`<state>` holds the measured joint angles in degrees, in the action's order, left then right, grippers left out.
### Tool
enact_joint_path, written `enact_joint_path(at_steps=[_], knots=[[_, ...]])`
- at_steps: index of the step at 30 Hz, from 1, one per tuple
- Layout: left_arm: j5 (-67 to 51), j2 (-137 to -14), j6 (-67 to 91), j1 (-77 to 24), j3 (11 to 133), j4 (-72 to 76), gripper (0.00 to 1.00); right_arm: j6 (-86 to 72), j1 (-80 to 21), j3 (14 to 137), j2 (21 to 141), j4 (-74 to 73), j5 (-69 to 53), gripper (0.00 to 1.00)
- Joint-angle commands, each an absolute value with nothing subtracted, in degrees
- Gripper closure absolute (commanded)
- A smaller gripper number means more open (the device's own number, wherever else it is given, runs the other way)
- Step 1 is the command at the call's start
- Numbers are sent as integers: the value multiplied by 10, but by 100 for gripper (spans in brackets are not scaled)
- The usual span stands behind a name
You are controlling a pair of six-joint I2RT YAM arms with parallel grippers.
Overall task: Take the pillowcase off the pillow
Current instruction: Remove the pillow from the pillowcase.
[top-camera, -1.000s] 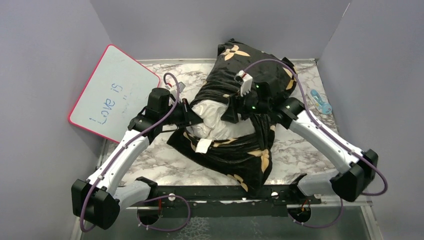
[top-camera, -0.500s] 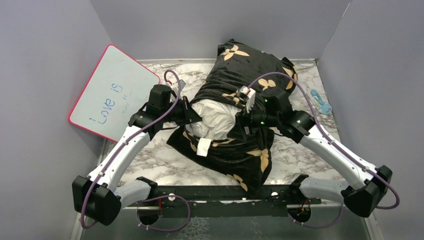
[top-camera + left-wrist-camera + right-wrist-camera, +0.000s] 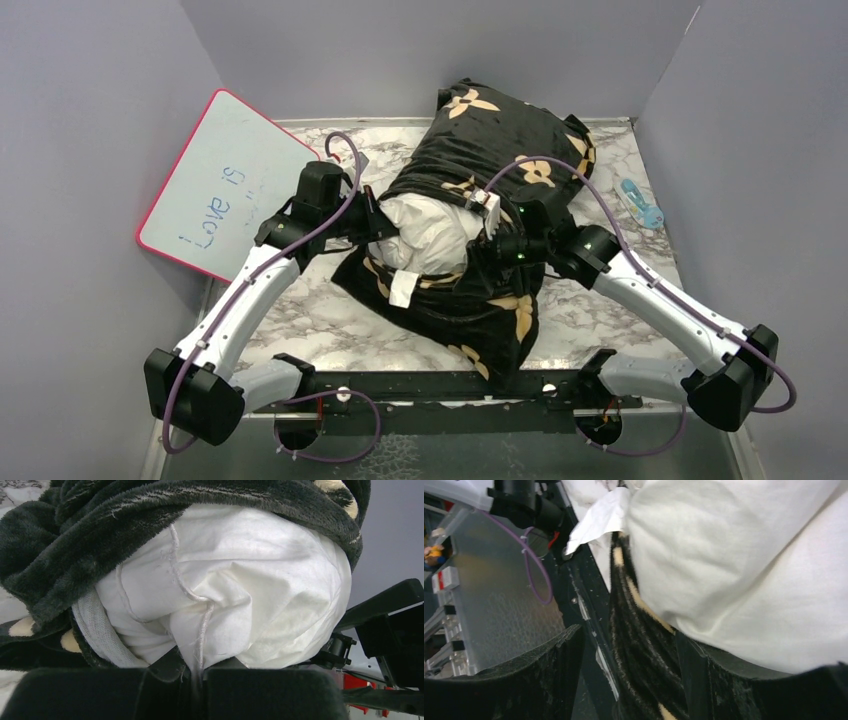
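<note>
My left gripper pulls outward and to the left in the top view next to release the seam fold, since bare marble by the whiteboard lies there.
The black pillowcase (image 3: pixel 500 150) with tan flower motifs lies across the middle of the table. The off-white pillow (image 3: pixel 435 232) bulges out of its open near-left end, with a small white tag (image 3: pixel 404 290) below. My left gripper (image 3: pixel 376 224) is shut on a pinch of white pillow fabric (image 3: pixel 200 652) at the bulge's left side. My right gripper (image 3: pixel 492 246) sits at the bulge's right side with jaws open. The bunched pillowcase edge (image 3: pixel 644 665) hangs between its fingers (image 3: pixel 559 665), and the pillow (image 3: pixel 749 570) rests above the right finger.
A pink-rimmed whiteboard (image 3: pixel 225 190) leans at the left wall. A small blue object (image 3: pixel 640 203) lies at the right on the marble table (image 3: pixel 600 300). Grey walls close in the back and sides. A black rail (image 3: pixel 440 385) runs along the near edge.
My right gripper has come down off the top of the pillowcase, toward the near side, to the rim of the opening beside the pillow. My left gripper has kept its pinch, shifting slightly back.
</note>
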<state>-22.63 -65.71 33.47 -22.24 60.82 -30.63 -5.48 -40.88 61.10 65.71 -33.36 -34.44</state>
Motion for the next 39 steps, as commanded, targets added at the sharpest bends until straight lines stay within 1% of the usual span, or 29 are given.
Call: enact_joint_path(at_steps=[1, 3, 6, 8, 9, 11, 14, 16, 19, 20, 22, 25, 28, 30, 31, 33, 34, 36, 37, 38, 39], knots=[[-213, -663, 328, -219, 642, -264, 100, -39, -412, 614, 681, -324, -265, 29], [-214, -664, 325, -219, 643, -265, 100, -36, -413, 618, 690, -310, -246, 28], [-209, -666, 322, -218, 643, -269, 100, -24, -413, 629, 704, -299, -249, 27], [-206, -670, 320, -217, 645, -270, 100, -13, -413, 633, 719, -308, -277, 35], [-203, -673, 318, -216, 648, -270, 100, -8, -414, 641, 732, -325, -297, 37], [-203, -683, 311, -207, 659, -273, 100, -5, -419, 645, 753, -358, -339, 53], [-209, -708, 306, -168, 689, -275, 100, -17, -456, 613, 741, -364, -366, 72], [-227, -732, 306, -130, 713, -274, 100, -39, -480, 581, 715, -352, -389, 81], [-261, -773, 306, -88, 758, -268, 100, -73, -506, 534, 680, -334, -427, 90], [-266, -788, 306, -80, 774, -267, 100, -81, -513, 520, 674, -334, -446, 92], [-279, -816, 305, -65, 809, -268, 100, -90, -529, 493, 674, -344, -471, 93], [-310, -851, 326, -28, 848, -257, 100, -101, -562, 459, 691, -352, -457, 95], [-334, -873, 331, -19, 868, -248, 100, -132, -577, 451, 705, -328, -373, 98], [-350, -879, 333, -8, 867, -248, 100, -137, -577, 450, 717, -304, -376, 98], [-359, -880, 339, 1, 861, -244, 100, -142, -578, 453, 725, -297, -359, 98], [-380, -878, 345, 19, 843, -236, 100, -163, -578, 468, 741, -292, -269, 97], [-388, -872, 344, 21, 832, -233, 88, -185, -578, 474, 748, -287, -212, 98], [-394, -850, 333, 20, 795, -230, 56, -228, -579, 486, 756, -259, -140, 99], [-389, -833, 325, 20, 760, -232, 38, -250, -578, 490, 759, -237, -123, 99], [-377, -810, 315, 22, 730, -238, 23, -274, -578, 488, 760, -208, -112, 99], [-358, -788, 308, 24, 702, -245, 14, -300, -578, 483, 760, -173, -108, 99]])
